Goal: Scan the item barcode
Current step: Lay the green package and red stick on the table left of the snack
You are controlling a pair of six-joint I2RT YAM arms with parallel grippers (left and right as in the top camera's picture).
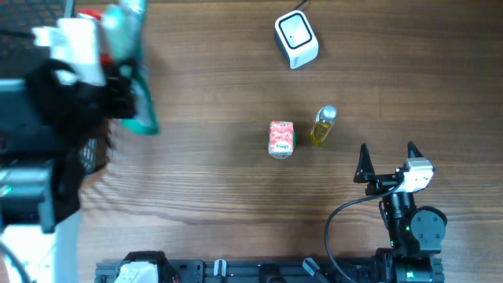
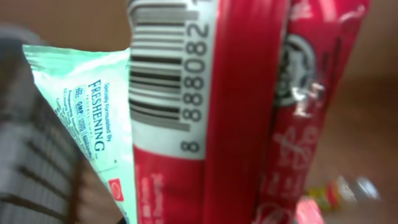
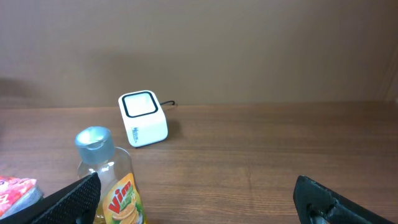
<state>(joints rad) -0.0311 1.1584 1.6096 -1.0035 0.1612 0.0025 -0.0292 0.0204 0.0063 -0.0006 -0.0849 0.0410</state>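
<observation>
The left gripper swings over, goes down and lets go of the packets next. Clear tabletop (image 1: 226, 124) lies below it and to its right in the overhead view, beside the pink-red box.
A red packet and a mint-green packet (image 1: 135, 75) hang blurred above the table's far left corner, and my left gripper (image 1: 118, 85) is shut on them. The left wrist view is filled by the red packet; its barcode (image 2: 158, 74) faces the camera and the mint-green packet (image 2: 93, 118) reads "Freshening". My own fingers are hidden there. The white scanner (image 1: 296, 38) stands at the back of the table, also in the right wrist view as the scanner (image 3: 143, 118). My right gripper (image 1: 387, 153) rests open and holds nothing at the front right, seen as the right gripper (image 3: 199, 205).
A yellow Vim bottle (image 1: 323, 126) stands mid-table, close to the right gripper's left finger as the bottle (image 3: 112, 180). A pink-red box (image 1: 281, 138) sits just left of it. A dark slatted crate (image 1: 20, 47) occupies the left edge.
</observation>
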